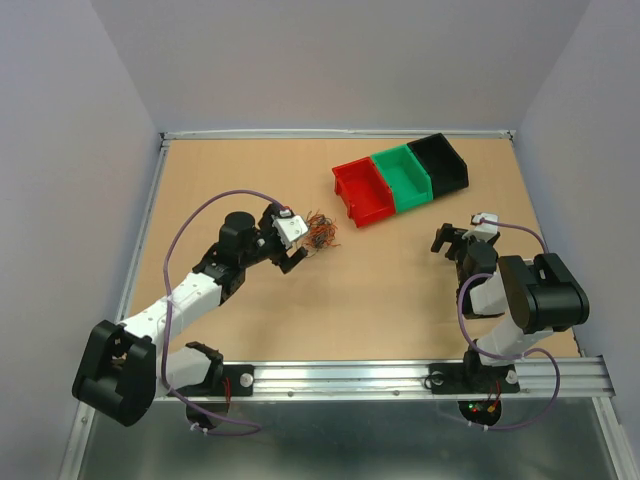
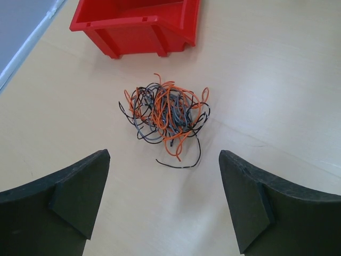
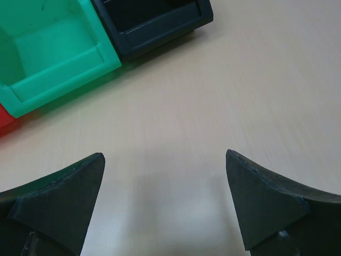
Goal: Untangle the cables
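The orange loop nearest my left gripper's fingers sticks out of the clump [image 1: 320, 233], so my left gripper will next lower toward the right in the top view onto that loop.
The cables [image 2: 166, 114] lie in one tangled clump of thin orange, black and grey wires on the table, just in front of the red bin [image 2: 136, 24]. In the top view the clump [image 1: 320, 233] sits right beside my left gripper [image 1: 292, 245]. My left gripper [image 2: 162, 202] is open and empty, its jaws wide apart, a short way before the clump. My right gripper [image 1: 452, 240] is open and empty over bare table at the right, in front of the bins, as its wrist view [image 3: 165, 205] shows.
Three bins stand in a row at the back: red [image 1: 362, 192], green [image 1: 402, 177], black [image 1: 438, 162]. The green bin [image 3: 50, 50] and black bin [image 3: 154, 18] look empty. A metal rail [image 1: 400, 377] runs along the near edge.
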Available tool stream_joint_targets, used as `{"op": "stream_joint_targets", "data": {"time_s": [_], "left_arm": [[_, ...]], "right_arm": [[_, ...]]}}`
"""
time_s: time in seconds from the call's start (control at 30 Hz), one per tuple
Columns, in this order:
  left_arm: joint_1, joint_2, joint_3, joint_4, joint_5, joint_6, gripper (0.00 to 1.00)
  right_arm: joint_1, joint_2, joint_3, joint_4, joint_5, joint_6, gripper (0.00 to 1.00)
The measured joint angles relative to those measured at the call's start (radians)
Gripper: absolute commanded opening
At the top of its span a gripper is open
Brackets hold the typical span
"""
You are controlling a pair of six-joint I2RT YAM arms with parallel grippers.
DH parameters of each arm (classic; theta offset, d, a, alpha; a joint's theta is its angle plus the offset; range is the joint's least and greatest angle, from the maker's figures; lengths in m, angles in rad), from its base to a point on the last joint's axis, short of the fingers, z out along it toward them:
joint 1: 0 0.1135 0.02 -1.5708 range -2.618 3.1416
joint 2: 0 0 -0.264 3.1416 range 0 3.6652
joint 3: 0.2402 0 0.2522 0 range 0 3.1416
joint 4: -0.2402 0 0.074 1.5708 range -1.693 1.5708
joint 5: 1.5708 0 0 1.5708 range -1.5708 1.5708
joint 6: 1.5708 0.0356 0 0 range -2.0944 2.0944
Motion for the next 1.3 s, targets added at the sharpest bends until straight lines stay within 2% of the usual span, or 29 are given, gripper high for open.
{"op": "stream_joint_targets", "data": {"time_s": [0.23,0.4,0.7,0.9,1.1,1.2,1.23,1.3], "left_arm": [[-0.002,0.031,0.011,-0.026,0.002,0.027,0.99],[-0.014,0.15,0.048,-0.05,-0.025,0.029,0.99],[-0.021,0.345,0.178,-0.051,-0.127,-0.026,0.99],[-0.073,0.486,0.319,-0.06,-0.204,-0.053,0.94],[-0.095,0.603,0.435,-0.132,-0.223,-0.07,0.75],[-0.096,0.624,0.45,-0.159,-0.224,-0.076,0.54],[-0.098,0.625,0.451,-0.171,-0.228,-0.082,0.39],[-0.103,0.643,0.466,-0.202,-0.233,-0.088,0.25]], "right_arm": [[0.0,0.0,0.0,0.0,0.0,0.0,1.0],[0.0,0.0,0.0,0.0,0.0,0.0,1.0],[0.0,0.0,0.0,0.0,0.0,0.0,1.0],[0.0,0.0,0.0,0.0,0.0,0.0,1.0],[0.0,0.0,0.0,0.0,-0.002,0.0,1.0],[0.0,0.0,0.0,0.0,-0.003,0.0,1.0],[0.0,0.0,0.0,0.0,-0.007,-0.002,1.0],[0.0,0.0,0.0,0.0,-0.035,-0.013,1.0]]}}
